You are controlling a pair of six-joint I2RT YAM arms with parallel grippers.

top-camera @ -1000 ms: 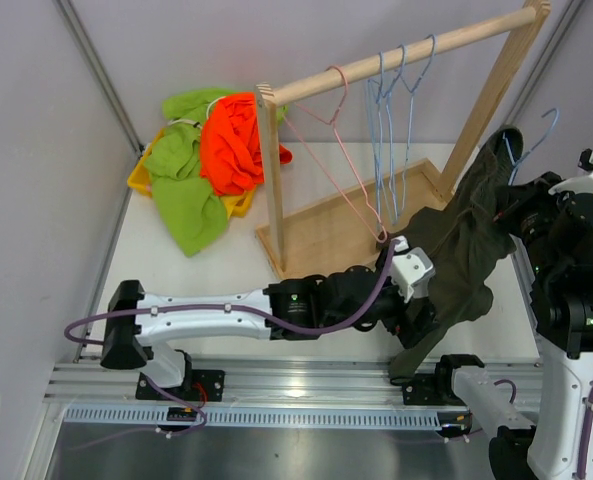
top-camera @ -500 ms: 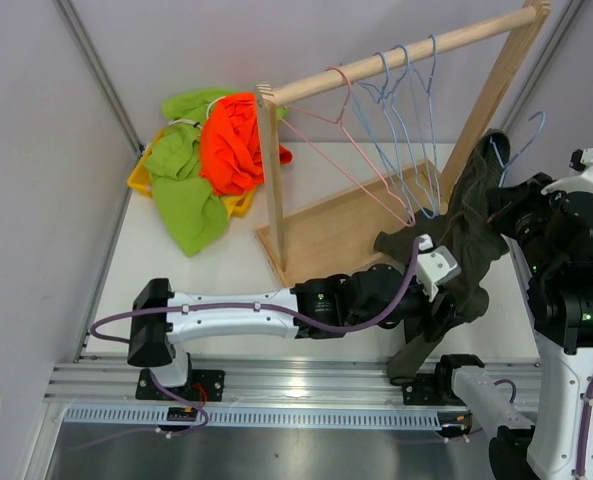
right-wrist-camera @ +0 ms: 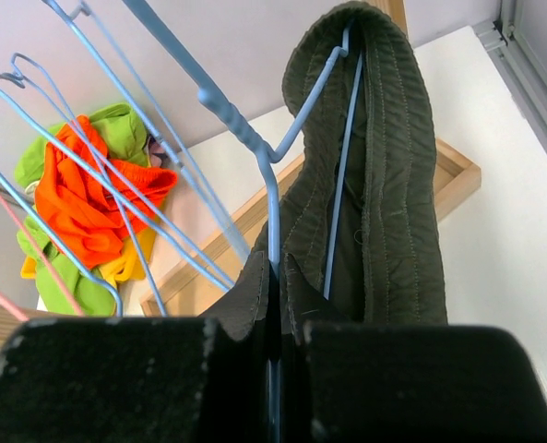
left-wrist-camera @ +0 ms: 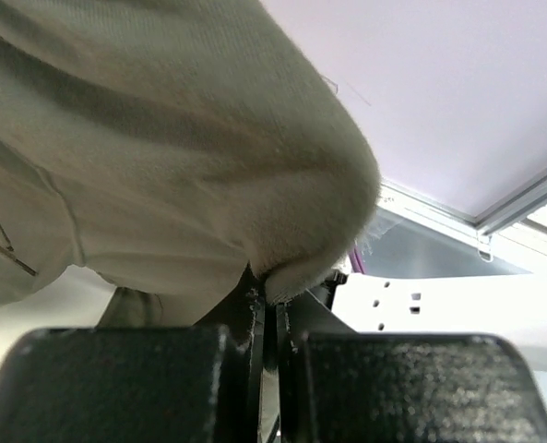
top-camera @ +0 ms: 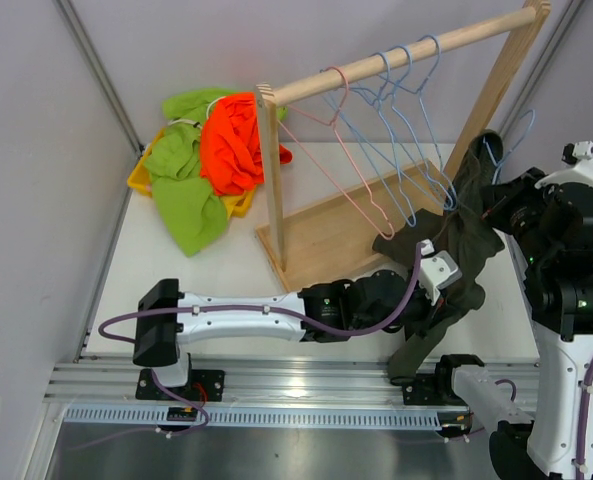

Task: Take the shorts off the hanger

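Observation:
The bare end of the rack's bar (top-camera: 482,29) is above and outward. My right gripper should next lift the hanger outward, hook it there and let go of its wire.
The dark olive shorts (top-camera: 460,240) hang from a blue hanger (right-wrist-camera: 271,198) at the right of the table. In the right wrist view their waistband (right-wrist-camera: 395,175) loops over the hanger's shoulder. My right gripper (right-wrist-camera: 273,277) is shut on the hanger's wire, just below its neck, and holds it up off the rack (top-camera: 501,205). My left gripper (top-camera: 436,298) reaches in from the left and is shut on a fold of the shorts' lower fabric (left-wrist-camera: 282,268), which fills the left wrist view.
A wooden rack (top-camera: 406,52) with a flat base (top-camera: 321,235) carries a pink hanger (top-camera: 338,150) and several empty blue hangers (top-camera: 408,130), all swung rightward. At the back left lies a pile of lime green and orange clothes in a yellow basket (top-camera: 211,150).
My left gripper moved right to the shorts and shut on their fabric. The right arm shifted the hanger slightly left. The empty hangers swung to the right.

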